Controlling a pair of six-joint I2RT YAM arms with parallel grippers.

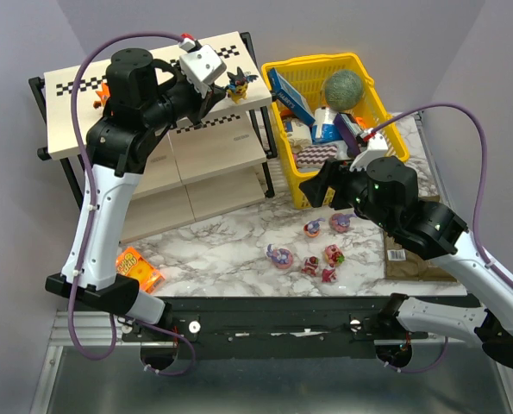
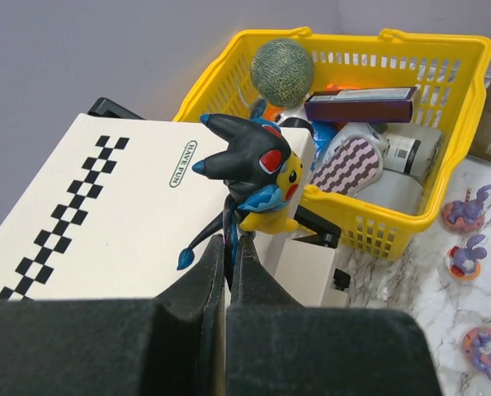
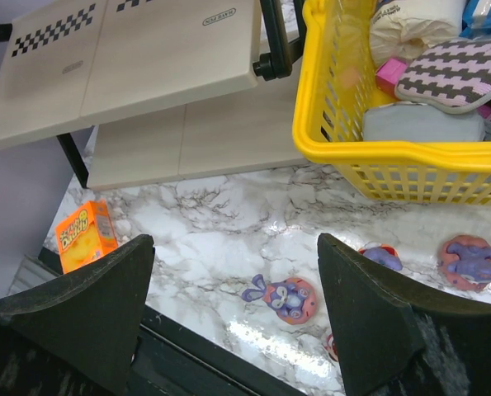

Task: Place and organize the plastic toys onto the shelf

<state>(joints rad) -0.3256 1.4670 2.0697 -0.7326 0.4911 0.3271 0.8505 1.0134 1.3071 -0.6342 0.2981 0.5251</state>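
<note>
The winged toy is at the end of the shelf's top panel by the basket. My left gripper should next move it away from that end and down onto the panel [image 2: 215,204].
My left gripper [image 2: 228,239] is shut on a wing of the black-and-yellow winged toy [image 2: 257,177], holding it upright at the right end of the shelf's top panel [image 2: 105,214]. From above, that toy [image 1: 237,84] sits just past the left gripper [image 1: 220,97] on the shelf [image 1: 75,121]. An orange toy [image 1: 103,93] stands at the top tier's left. My right gripper [image 3: 235,241] hangs open over the marble, above a purple-pink bunny-eared toy [image 3: 288,297]. Several small toys lie loose on the table, among them a bunny-eared one [image 1: 280,256] and a red-pink one [image 1: 334,254].
A yellow basket [image 1: 292,168] of boxes and a green ball stands right of the shelf, close behind the right gripper [image 1: 318,191]. A flat orange packet [image 1: 138,269] lies at the front left by the left arm's base. Cardboard [image 1: 411,259] lies at the right.
</note>
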